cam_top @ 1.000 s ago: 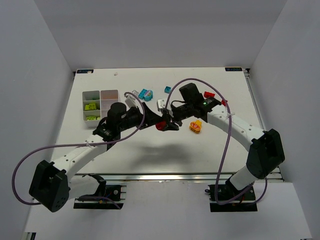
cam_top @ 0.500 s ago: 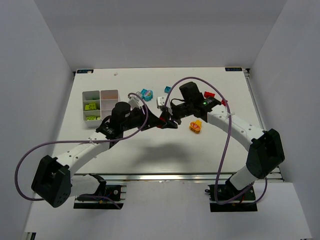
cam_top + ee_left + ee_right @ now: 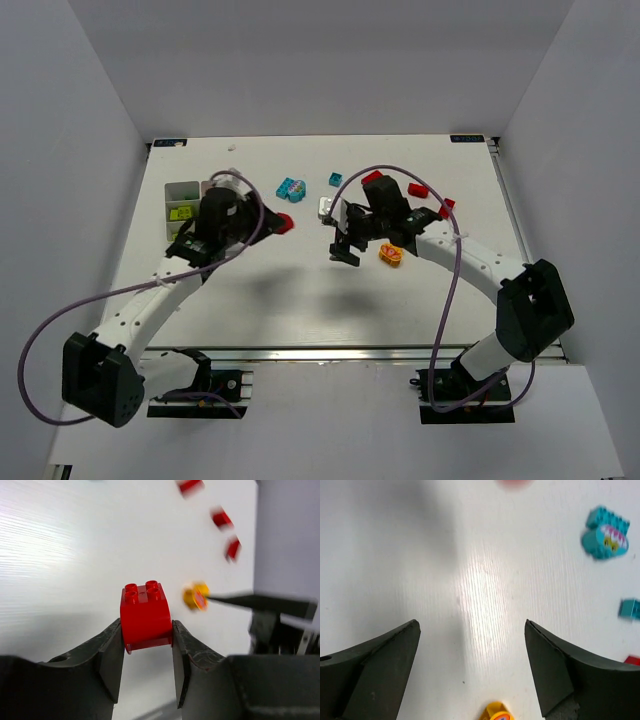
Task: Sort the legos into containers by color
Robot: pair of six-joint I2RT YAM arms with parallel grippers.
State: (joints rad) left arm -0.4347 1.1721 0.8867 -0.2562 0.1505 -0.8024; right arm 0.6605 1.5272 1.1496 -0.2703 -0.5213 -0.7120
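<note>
The red lego (image 3: 284, 222) goes with my left gripper to the left in the top view next, for release over the tray's arm-hidden part, as lime legos occupy one section.
A red lego (image 3: 146, 612) sits clamped between the fingers of my left gripper (image 3: 147, 635), which is shut on it; from above the red lego (image 3: 284, 222) hangs over the table just right of the white containers tray (image 3: 183, 188). Lime legos (image 3: 180, 212) lie in two compartments, and my left arm hides part of the tray. My right gripper (image 3: 343, 246) stands wide open and empty above bare table (image 3: 472, 630). A yellow-orange lego (image 3: 391, 253) lies just right of it, and this same lego (image 3: 497, 712) shows at the bottom of the right wrist view.
Loose legos lie along the far side: a cyan one (image 3: 290, 187), a small blue one (image 3: 334, 180), and three red ones (image 3: 372, 178) (image 3: 417, 190) (image 3: 445, 207). A white piece (image 3: 325, 207) is mounted on the right arm's wrist. Purple cables loop over both arms.
The red lego passed from the right gripper to the left. My left gripper shut on it and carried it left toward the tray. My right gripper opened wide.
</note>
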